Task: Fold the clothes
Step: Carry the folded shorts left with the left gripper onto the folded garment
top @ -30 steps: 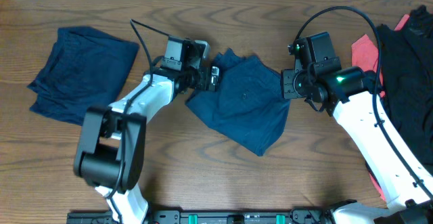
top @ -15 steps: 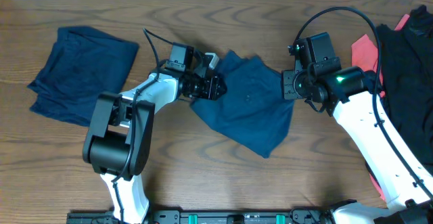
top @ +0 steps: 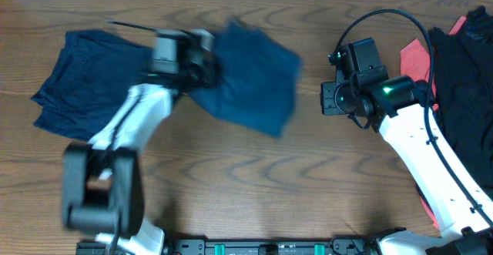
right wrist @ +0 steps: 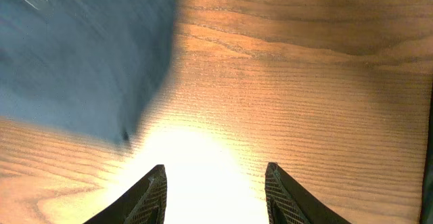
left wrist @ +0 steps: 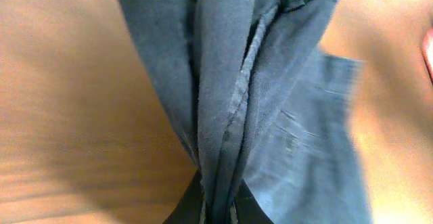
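The bunched edge of the dark navy garment should go toward the left in the overhead view, over the second navy garment. My left gripper should then release the edge where that folded garment lies.
My left gripper [top: 206, 64] is shut on a bunched edge of a dark navy garment [top: 254, 76], which trails to the right of it, blurred by motion. In the left wrist view the cloth [left wrist: 230, 82] is pinched in folds between the black jaws of the left gripper [left wrist: 218, 209]. A second navy garment [top: 88, 85] lies folded at the far left. My right gripper [top: 326, 98] stands open over bare wood, apart from the cloth. In its own view the right gripper [right wrist: 216, 191] holds nothing, and the navy cloth [right wrist: 81, 55] shows at the upper left.
A black garment [top: 462, 85] and a coral-red one [top: 416, 55] are heaped at the right edge, beside the right arm. A black cable [top: 385, 16] loops above the right wrist. Brown wooden table [top: 254, 178] lies under everything.
The left gripper closed on the middle navy garment's left edge and swung left and toward the back, dragging the cloth along. The right arm has stayed still.
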{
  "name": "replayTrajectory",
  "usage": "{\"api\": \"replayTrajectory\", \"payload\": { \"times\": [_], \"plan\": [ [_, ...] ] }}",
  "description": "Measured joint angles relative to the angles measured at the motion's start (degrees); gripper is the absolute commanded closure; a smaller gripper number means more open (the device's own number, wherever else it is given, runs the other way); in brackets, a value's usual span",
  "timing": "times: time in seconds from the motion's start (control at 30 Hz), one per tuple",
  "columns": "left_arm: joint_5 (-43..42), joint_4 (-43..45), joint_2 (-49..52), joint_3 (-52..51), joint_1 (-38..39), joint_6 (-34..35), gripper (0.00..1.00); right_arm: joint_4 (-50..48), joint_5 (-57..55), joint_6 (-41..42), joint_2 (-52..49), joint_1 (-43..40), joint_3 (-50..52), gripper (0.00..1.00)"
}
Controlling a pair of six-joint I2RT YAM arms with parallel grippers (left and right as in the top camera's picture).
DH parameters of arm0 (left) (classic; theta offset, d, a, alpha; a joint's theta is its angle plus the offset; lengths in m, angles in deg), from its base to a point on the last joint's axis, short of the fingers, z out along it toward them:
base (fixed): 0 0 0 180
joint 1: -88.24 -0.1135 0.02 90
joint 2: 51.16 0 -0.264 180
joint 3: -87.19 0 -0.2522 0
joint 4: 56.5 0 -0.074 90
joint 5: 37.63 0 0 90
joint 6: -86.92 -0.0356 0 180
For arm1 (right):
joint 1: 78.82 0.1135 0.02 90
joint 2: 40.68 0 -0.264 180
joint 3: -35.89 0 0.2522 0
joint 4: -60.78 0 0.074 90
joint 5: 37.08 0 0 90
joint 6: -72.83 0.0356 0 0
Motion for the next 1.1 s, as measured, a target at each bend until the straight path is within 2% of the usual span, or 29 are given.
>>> {"api": "replayTrajectory", "payload": {
  "times": [0.2, 0.47, 0.73, 1.1],
  "plan": [
    [10.4, 0.1, -9.5, 0.0, -12.9, 0.9, 0.94, 0.3, 0.0, 0.0, 0.0, 0.0, 0.0, 0.55],
    [20.1, -4.7, -6.5, 0.0, -29.0, 2.8, 0.94, 0.4, 0.0, 0.0, 0.0, 0.0, 0.0, 0.56],
    [19.9, -6.3, 0.4, 0.0, -39.1, 9.0, 0.94, 0.8, 0.0, 0.0, 0.0, 0.0, 0.0, 0.56],
    [11.0, 2.7, 0.0, -0.1, -39.7, 10.6, 0.94, 0.8, 0.0, 0.0, 0.0, 0.0, 0.0, 0.56]
  ]
}}
